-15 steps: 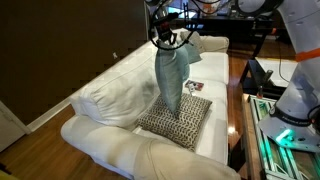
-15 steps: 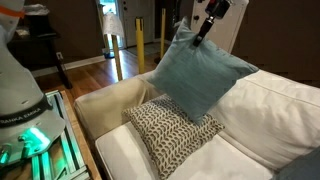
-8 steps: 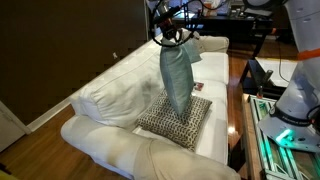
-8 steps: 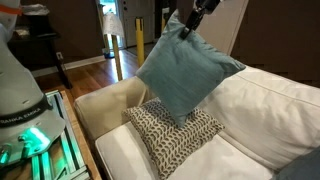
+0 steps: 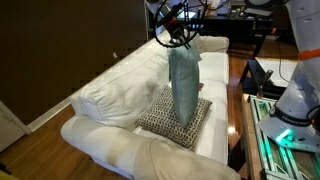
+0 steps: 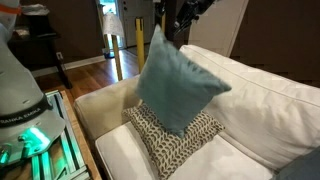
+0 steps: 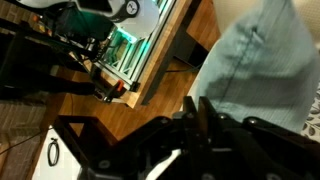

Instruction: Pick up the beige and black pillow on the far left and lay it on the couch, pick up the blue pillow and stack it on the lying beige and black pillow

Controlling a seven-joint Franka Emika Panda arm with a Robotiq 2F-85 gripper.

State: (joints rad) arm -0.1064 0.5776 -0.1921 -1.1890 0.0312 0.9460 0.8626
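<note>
My empty gripper opens next as it stays in place over the beige and black pillow (image 5: 173, 122) below, since the blue pillow (image 5: 184, 85) has already slipped out of it.
The blue pillow (image 5: 184, 85) is upright but loose, its top corner clear of my gripper (image 5: 178, 40), which is shut on nothing. Its lower corner rests on or just above the woven pillow (image 5: 173, 122), which lies flat on the seat of the white couch (image 5: 110, 95). In one exterior view the blue pillow (image 6: 175, 85) is free of my gripper (image 6: 170, 28), tipping above the woven pillow (image 6: 178, 138) near the couch's (image 6: 270, 110) arm. In the wrist view my gripper's closed fingers are empty, with the blue pillow (image 7: 265, 60) beyond them.
The robot base with green lights (image 5: 285, 130) stands beside the couch and shows in both exterior views (image 6: 30, 135). A dark teal cushion edge (image 6: 310, 165) shows at the bottom corner. A white cushion (image 5: 212, 44) sits at the couch's far end. Wooden floor (image 6: 90, 70) lies beyond.
The blue pillow has come loose from my gripper and dropped a little over the woven pillow. The woven pillow has not moved.
</note>
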